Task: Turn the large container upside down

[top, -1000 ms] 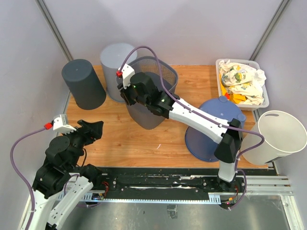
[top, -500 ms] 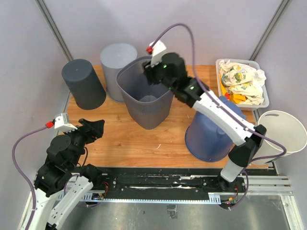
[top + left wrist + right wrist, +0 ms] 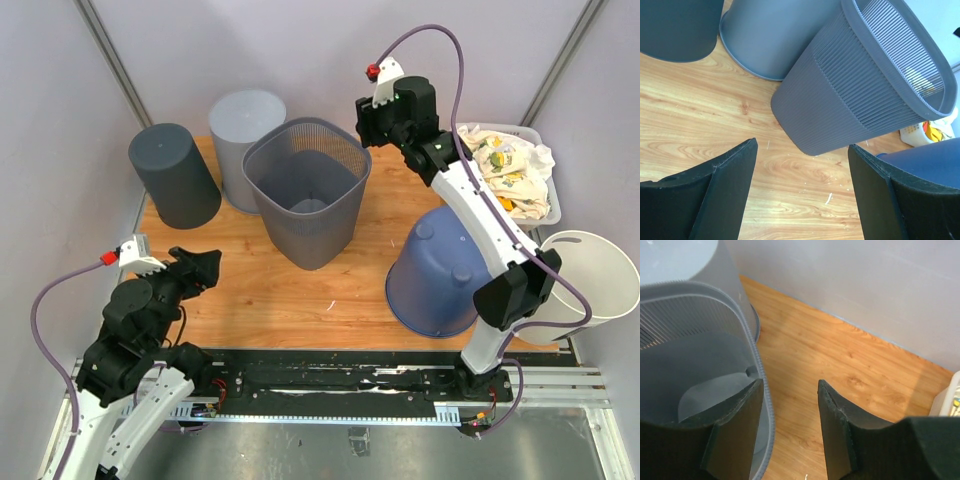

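My right gripper lowers its open fingers astride the bin's rim (image 3: 754, 347) at the bin's far corner next, then closes.
The large container is a grey ribbed bin (image 3: 300, 235) standing mouth up at the table's middle. My right gripper (image 3: 383, 128) is open and empty, raised just beyond the bin's far right corner. In the right wrist view the right gripper (image 3: 790, 390) has its left finger over the bin's rim (image 3: 754, 347) and its right finger over bare wood. My left gripper (image 3: 205, 268) is open and empty, low at the near left, apart from the bin. In the left wrist view the left gripper (image 3: 802, 147) faces the bin's ribbed wall (image 3: 855, 100).
A dark grey bin (image 3: 173, 175) and a light grey bin (image 3: 240, 140) stand upside down at the back left. A blue bin (image 3: 440, 270) lies mouth down at the near right. A white bucket (image 3: 585, 285) sits off the right edge. A white tray (image 3: 553, 205) holds packets.
My right gripper has swung from the bin's left side up and across to beyond its far right corner. The bin now shows whole, upright. The left arm has barely moved.
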Available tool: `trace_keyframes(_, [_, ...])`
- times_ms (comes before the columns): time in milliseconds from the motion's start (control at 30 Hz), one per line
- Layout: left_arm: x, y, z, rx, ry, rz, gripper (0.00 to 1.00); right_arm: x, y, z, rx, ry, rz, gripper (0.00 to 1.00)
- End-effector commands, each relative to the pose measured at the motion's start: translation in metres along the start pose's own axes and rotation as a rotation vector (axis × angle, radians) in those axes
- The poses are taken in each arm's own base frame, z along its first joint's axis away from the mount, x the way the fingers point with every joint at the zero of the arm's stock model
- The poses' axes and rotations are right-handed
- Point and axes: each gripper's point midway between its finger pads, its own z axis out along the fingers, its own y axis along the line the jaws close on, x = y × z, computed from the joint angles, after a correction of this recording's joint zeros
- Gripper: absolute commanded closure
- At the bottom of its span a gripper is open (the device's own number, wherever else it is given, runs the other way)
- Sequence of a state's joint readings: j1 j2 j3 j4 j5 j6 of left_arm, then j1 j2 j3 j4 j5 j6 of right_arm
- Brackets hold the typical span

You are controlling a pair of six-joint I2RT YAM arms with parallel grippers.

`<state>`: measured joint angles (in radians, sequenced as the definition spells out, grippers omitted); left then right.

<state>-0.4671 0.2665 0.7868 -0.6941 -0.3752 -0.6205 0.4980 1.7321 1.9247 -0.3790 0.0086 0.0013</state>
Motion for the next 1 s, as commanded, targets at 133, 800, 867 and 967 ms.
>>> trace_keyframes(133, [0.003, -0.002, 0.009, 0.003, 0.005, 0.027, 0.22, 0.037, 0.006, 0.024, -0.141, 0.063, 0.083, 0.50])
trace_keyframes(800, [0.008, -0.001, 0.017, -0.012, 0.009, 0.034, 0.22, 0.050, 0.010, 0.042, -0.173, 0.084, 0.104, 0.93])
trace_keyframes(867, [0.008, -0.001, 0.017, -0.007, 0.010, 0.033, 0.22, 0.045, 0.005, 0.034, -0.145, 0.076, 0.096, 0.99])
trace_keyframes(967, [0.008, -0.002, 0.017, -0.002, 0.013, 0.034, 0.22, 0.035, -0.005, 0.016, -0.072, 0.052, 0.067, 0.99])
